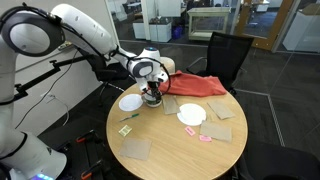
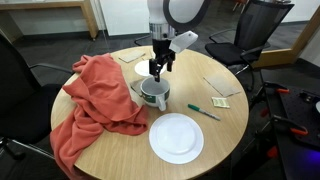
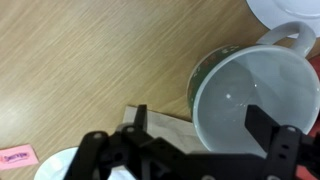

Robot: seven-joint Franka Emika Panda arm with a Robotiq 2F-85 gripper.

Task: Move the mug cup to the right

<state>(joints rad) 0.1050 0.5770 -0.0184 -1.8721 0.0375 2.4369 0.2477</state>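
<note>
I need to move my gripper down next onto the mug cup's rim [image 3: 197, 112], which is just below it between the open fingers, since one finger is over the mug cup's inside and one is outside.
The mug cup [image 2: 153, 96] is a squat pale grey-white cup standing upright near the table's middle, next to the red cloth [image 2: 95, 100]. It also shows in an exterior view [image 1: 152, 98]. In the wrist view the mug cup [image 3: 245, 95] fills the right side, its handle toward the top right. My gripper [image 3: 203, 122] is open and low over the mug. One finger hangs over the mug's inside and one outside its rim, above a tan square. In both exterior views the gripper [image 2: 158, 72] [image 1: 151, 88] sits just above the mug.
White plates lie on the round wooden table [image 2: 225, 130]: one plate [image 2: 176, 137] near the edge and a second plate [image 1: 130, 102] beside the mug. A green pen [image 2: 203, 110], a pink packet [image 3: 18, 154] and tan squares [image 1: 135, 149] lie about. Office chairs [image 2: 262, 25] ring the table.
</note>
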